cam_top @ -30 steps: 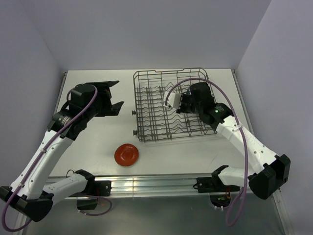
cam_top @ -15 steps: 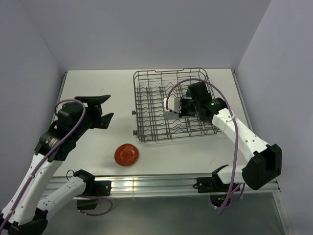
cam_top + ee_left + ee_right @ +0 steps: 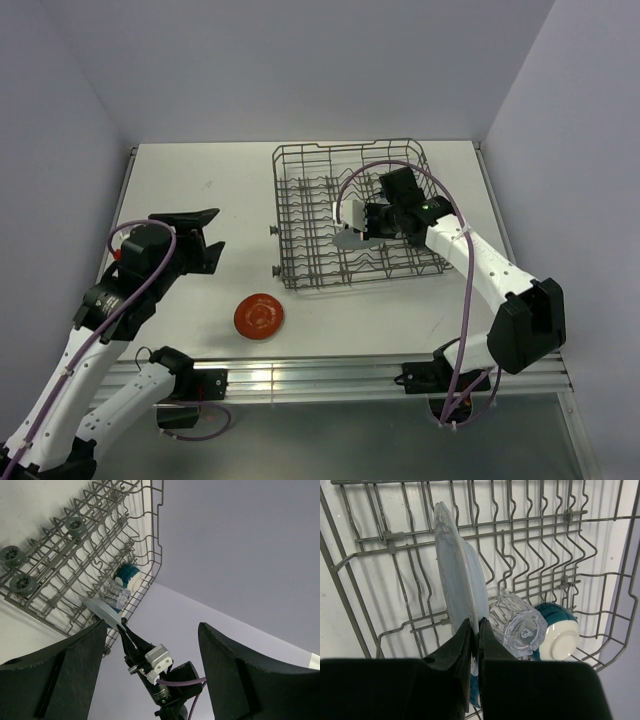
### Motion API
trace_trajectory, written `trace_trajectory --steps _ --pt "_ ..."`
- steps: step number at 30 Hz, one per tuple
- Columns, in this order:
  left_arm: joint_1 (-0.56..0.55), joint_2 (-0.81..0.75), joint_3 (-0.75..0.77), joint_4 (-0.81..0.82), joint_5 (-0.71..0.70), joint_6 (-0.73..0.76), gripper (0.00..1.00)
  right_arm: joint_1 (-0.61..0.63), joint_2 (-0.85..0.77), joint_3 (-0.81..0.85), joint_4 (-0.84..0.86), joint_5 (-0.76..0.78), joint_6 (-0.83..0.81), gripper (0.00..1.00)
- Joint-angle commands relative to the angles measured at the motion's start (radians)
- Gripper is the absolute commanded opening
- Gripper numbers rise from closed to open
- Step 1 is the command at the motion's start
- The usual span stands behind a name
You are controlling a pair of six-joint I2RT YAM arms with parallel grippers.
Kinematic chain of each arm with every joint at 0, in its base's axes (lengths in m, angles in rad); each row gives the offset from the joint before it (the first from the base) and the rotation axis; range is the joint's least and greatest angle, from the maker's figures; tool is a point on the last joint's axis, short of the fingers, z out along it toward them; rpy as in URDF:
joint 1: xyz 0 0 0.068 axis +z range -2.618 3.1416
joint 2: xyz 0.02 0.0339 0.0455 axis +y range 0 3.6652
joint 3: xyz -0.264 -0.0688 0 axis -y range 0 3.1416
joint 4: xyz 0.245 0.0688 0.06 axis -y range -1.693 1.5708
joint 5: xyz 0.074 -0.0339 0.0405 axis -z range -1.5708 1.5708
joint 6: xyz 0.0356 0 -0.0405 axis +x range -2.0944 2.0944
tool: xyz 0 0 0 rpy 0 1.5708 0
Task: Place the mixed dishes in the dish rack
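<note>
My right gripper holds the pale blue-grey plate on edge above the dish rack's wires. It needs to lower the plate among the wires beside the glass tumbler next and let go of the plate's rim.
My right gripper is shut on the rim of the pale blue-grey plate, which it holds on edge over the tines in the middle of the dish rack. The same plate shows in the left wrist view. A clear glass tumbler and a dark blue mug lie on their sides in the rack's right part, just right of the plate. The red-orange plate lies flat on the table, in front of the rack's left corner. My left gripper is open and empty, left of the rack and above the table.
The rack has small wheels on its left side. White table lies between the walls on the left, back and right. A metal rail with the arm bases runs along the near edge.
My left arm has drawn back toward the near left, and its jaws have narrowed a little. My right gripper has lowered the pale plate toward the rack.
</note>
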Motion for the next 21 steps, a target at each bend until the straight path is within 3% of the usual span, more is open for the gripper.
trace_trajectory --steps 1,21 --pt "0.004 0.007 -0.026 0.011 -0.01 -0.027 0.79 -0.012 0.005 0.032 0.072 -0.028 -0.018 0.0" --pt "0.022 -0.016 -0.083 0.027 0.004 -0.05 0.77 -0.046 0.042 -0.004 0.08 -0.079 0.012 0.0"
